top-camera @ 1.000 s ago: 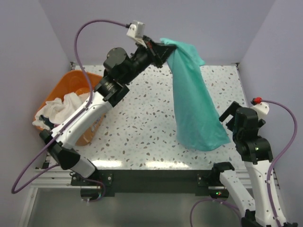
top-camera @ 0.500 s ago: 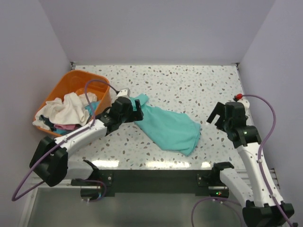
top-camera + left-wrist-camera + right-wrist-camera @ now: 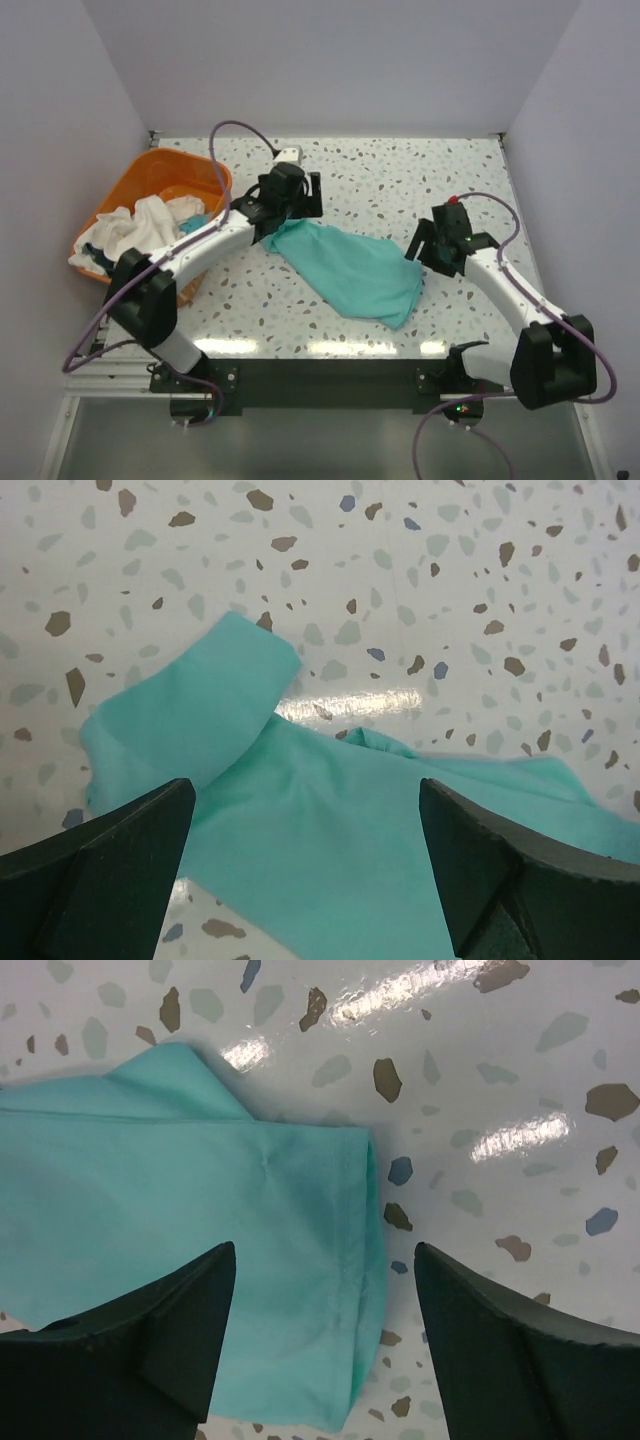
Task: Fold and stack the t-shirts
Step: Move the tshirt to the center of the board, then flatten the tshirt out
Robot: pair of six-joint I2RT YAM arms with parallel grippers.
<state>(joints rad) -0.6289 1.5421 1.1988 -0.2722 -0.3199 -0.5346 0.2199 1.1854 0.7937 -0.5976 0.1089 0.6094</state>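
The far corner of the t-shirt's folded flap still lies beyond the left gripper's open fingers, so the left gripper should next go down and outward onto that corner.
A teal t-shirt (image 3: pixel 355 270) lies crumpled flat on the speckled table, running from upper left to lower right. My left gripper (image 3: pixel 284 220) hovers over its upper-left end. In the left wrist view the left gripper (image 3: pixel 305 788) is open wide, with the teal cloth (image 3: pixel 300 830) under the gap and a folded flap beyond it. My right gripper (image 3: pixel 418 252) is at the shirt's right edge. In the right wrist view the right gripper (image 3: pixel 323 1248) is open, its fingers astride the shirt's hemmed edge (image 3: pixel 350 1250), gripping nothing.
An orange basket (image 3: pixel 150 168) stands at the table's left edge, holding a heap of white and coloured garments (image 3: pixel 140 225). Walls close in the table at the back and on both sides. Bare speckled tabletop (image 3: pixel 400 175) lies behind the shirt.
A second ago the left gripper held the shirt hanging high; it has since lowered it onto the table and let go. The right arm has swung in to the shirt's right edge.
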